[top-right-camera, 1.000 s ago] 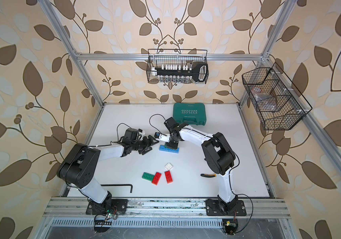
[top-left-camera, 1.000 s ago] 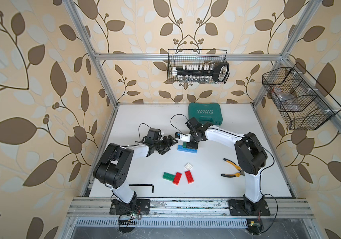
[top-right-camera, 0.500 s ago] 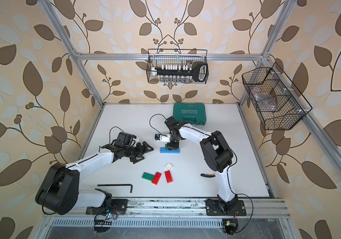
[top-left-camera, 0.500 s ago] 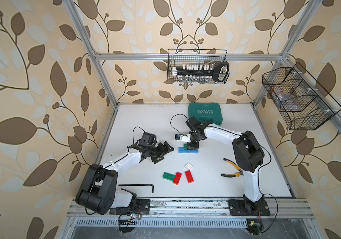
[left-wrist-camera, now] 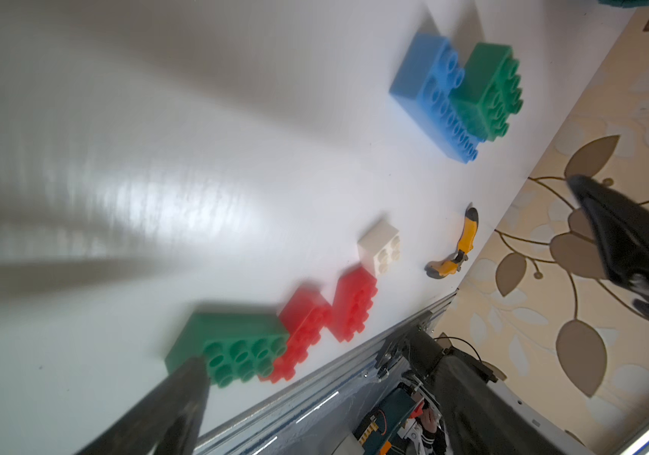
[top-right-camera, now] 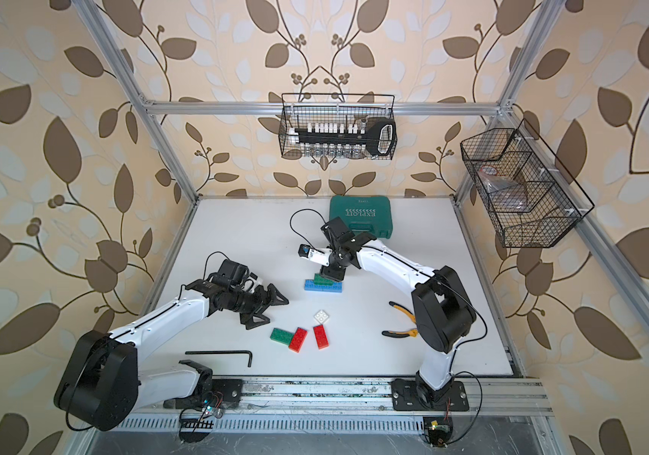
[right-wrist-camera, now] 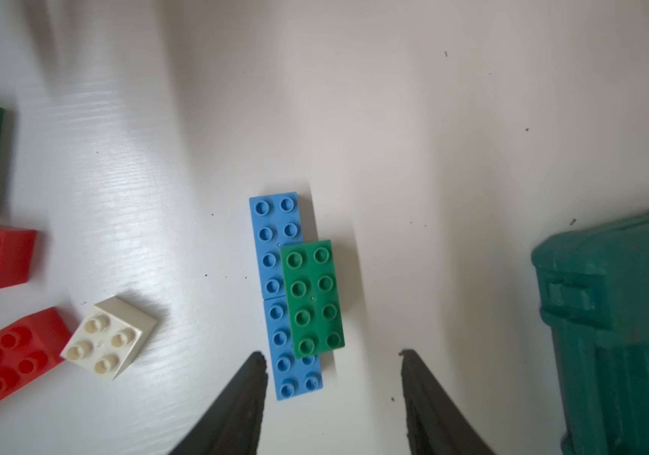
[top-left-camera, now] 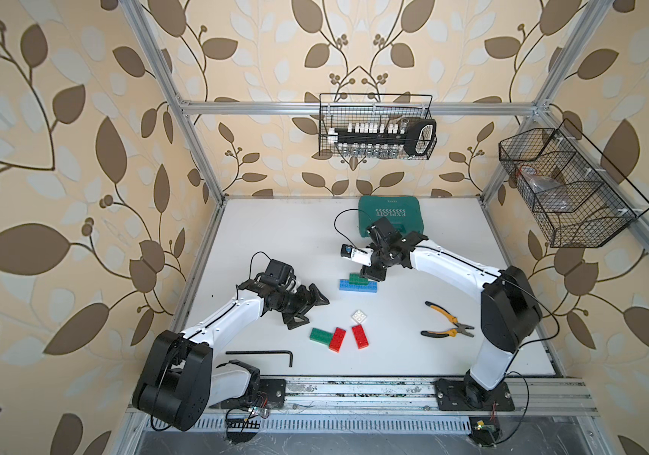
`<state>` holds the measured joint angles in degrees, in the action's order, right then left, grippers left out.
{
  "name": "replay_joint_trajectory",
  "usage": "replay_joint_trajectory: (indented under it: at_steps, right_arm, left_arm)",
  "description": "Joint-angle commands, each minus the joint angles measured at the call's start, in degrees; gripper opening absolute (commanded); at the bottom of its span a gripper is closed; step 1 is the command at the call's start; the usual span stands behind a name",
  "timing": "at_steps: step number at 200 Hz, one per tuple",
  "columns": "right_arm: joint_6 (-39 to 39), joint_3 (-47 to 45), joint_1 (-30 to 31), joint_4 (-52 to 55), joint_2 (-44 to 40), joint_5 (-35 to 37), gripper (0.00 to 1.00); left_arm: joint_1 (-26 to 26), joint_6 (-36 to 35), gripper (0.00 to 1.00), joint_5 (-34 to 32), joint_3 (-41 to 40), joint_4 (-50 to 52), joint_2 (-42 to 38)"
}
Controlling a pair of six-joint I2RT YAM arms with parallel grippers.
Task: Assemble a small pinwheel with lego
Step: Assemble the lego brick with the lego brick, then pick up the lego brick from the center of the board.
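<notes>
My left gripper will next go down and back toward the loose green brick and close on its end away from the red bricks, because a red brick crowds the other end.
The only joined lego is two blue bricks [top-left-camera: 358, 286] laid end to end with a green brick [right-wrist-camera: 312, 297] pressed on top, offset to one side; no pinwheel shape shows. My right gripper [right-wrist-camera: 330, 356] hangs just over one end of this stack [top-right-camera: 322, 285], open, with nothing between its fingers. A loose green brick [top-left-camera: 320, 335], two red bricks [top-left-camera: 337, 338] [top-left-camera: 360, 336] and a white square brick [top-left-camera: 359, 316] lie nearer the front. My left gripper [top-left-camera: 311, 314] stands wide open and empty just left of them, one finger [left-wrist-camera: 173, 402] near the loose green brick [left-wrist-camera: 236, 346].
Orange-handled pliers [top-left-camera: 449, 325] lie right of the bricks. A black hex key [top-left-camera: 263, 353] lies by the front rail. A teal tool case [top-left-camera: 391, 216] stands at the back, close behind the right wrist. Wire baskets hang on the back wall [top-left-camera: 376, 132] and right wall [top-left-camera: 559, 185].
My right gripper has opened over the stack and let go of the green brick. My left arm has drawn back from the stack toward the front left, its gripper opening wider.
</notes>
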<state>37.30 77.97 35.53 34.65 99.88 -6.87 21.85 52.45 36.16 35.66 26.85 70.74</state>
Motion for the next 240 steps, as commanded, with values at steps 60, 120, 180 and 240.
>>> replay_joint_trajectory:
  at_steps: [60,120,180,240]
  right_arm:
    - [-26.1,-16.5,8.9,-8.9,-19.0,-1.5,0.58]
    - [-24.4,-23.4,13.2,-12.1,-22.7,2.6,0.58]
    - [-25.5,-27.6,13.5,-14.0,-26.5,1.5,0.58]
    - [-24.2,-28.8,14.1,-13.8,-28.1,2.9,0.58]
  left_arm:
    - [1.6,16.6,0.89,1.1,-6.9,9.6,-2.4]
    - [1.8,19.3,0.76,-3.0,1.4,11.3,12.9]
    - [1.9,23.9,0.66,-6.1,2.0,8.1,18.1]
    - [4.4,34.5,0.65,-6.6,-1.4,6.9,13.3]
